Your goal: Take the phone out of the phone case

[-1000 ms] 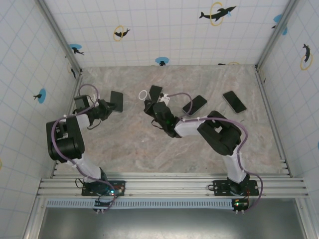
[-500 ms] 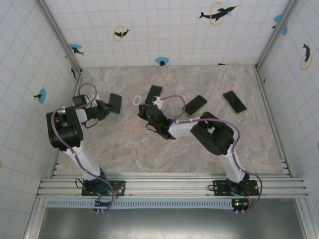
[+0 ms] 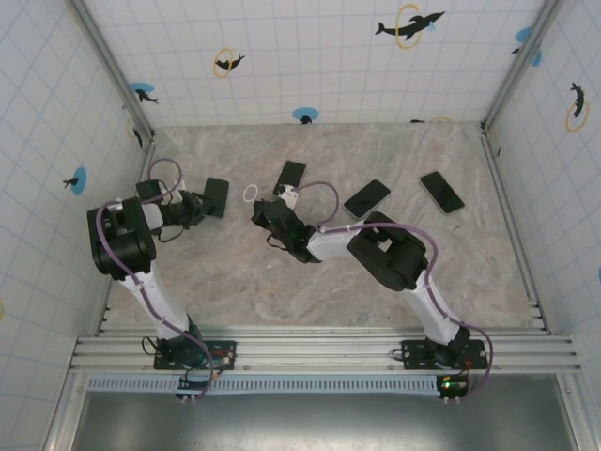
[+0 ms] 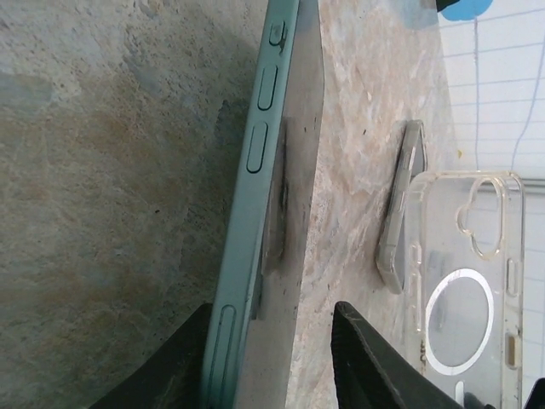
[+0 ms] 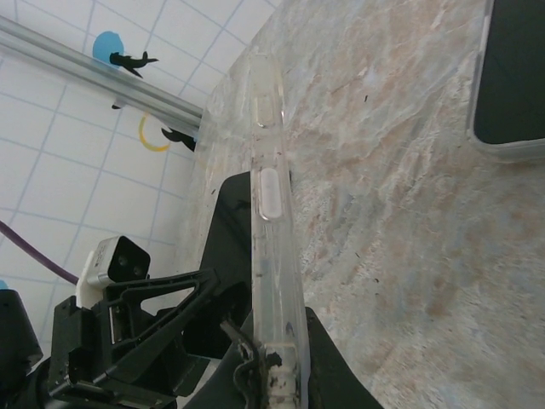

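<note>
Next I should bring my right gripper down toward the bare tabletop beside the dark phone [image 3: 216,195] to release the clear case there, since the phone is already out of it.
The dark phone [image 3: 216,195] with a teal edge [image 4: 260,170] sits at the left of the table, out of its case. My left gripper [image 3: 194,202] [image 4: 272,308] stands open around its near end. One finger touches the phone's back and the other is clear of the screen. My right gripper [image 3: 268,214] [image 5: 279,324] is shut on the empty clear phone case [image 5: 272,247], held edge-on above the table just right of the phone. The case's white ring [image 3: 250,194] [image 4: 460,319] shows in the top and left wrist views.
Three other phones lie on the marble table: one behind the case [image 3: 291,176] [image 5: 511,77], one in the middle [image 3: 366,197] and one at the right [image 3: 441,191]. Tiled walls enclose the table [image 3: 235,272] on three sides.
My left gripper has opened off the phone. My right gripper has carried the clear case leftward, closer to the phone.
</note>
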